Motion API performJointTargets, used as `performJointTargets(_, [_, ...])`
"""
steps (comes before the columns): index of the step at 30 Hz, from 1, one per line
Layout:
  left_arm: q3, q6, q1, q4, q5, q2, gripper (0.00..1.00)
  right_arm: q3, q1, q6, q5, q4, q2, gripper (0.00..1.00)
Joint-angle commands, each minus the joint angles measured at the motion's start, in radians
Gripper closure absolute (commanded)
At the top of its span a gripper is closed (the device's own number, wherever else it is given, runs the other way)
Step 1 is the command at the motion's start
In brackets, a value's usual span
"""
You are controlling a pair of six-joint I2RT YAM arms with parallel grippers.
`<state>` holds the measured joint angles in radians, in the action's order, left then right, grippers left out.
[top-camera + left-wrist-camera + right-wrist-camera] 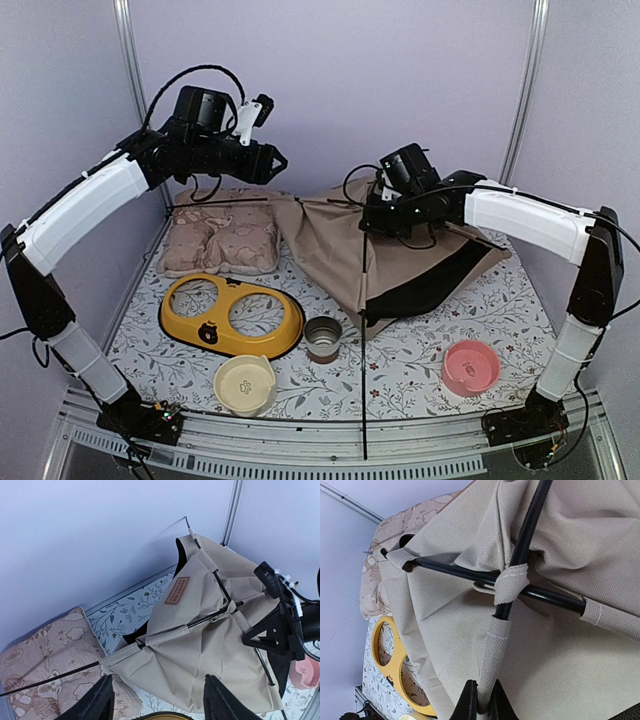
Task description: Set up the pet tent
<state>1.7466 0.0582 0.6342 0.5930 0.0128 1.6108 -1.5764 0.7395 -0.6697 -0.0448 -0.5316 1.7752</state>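
My right gripper should next raise and turn the tent, then lower and release it on the mat beyond the pink bowl, below the gripper.
The tan pet tent lies half collapsed at the back right of the mat. Its thin black poles cross under a fabric loop. One pole juts toward the front edge, and another reaches left over the cushion. A brown label shows on the tent. My right gripper is shut on a fabric pole sleeve of the tent, just below the crossing. It sits on top of the tent. My left gripper hangs open in the air left of the tent, its fingers holding nothing.
A pinkish patterned cushion lies at the back left. In front stand a yellow two-hole bowl holder, a metal cup, a cream bowl and a pink bowl. Purple walls close in the back and sides.
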Motion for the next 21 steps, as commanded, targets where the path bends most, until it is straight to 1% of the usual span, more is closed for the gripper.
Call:
performJointTargets(1, [0.074,-0.057,-0.009,0.048,0.009,-0.011,0.39,-0.099,0.011,0.146,-0.053,-0.054,-0.071,1.0])
performJointTargets(5, [0.073,-0.07,-0.007,0.045,0.022,-0.028,0.39,-0.128,0.011,0.231,-0.055,-0.077,-0.1,1.0])
performJointTargets(12, [0.053,-0.106,0.001,0.044,0.028,-0.052,0.4,-0.149,0.018,0.411,0.012,-0.07,-0.169,1.0])
performJointTargets(18, [-0.005,-0.136,0.04,0.031,0.029,-0.096,0.4,-0.132,0.049,0.524,0.01,-0.073,-0.23,1.0])
performJointTargets(21, [-0.033,-0.131,0.061,0.03,0.029,-0.123,0.4,-0.149,0.053,0.56,-0.009,-0.084,-0.237,1.0])
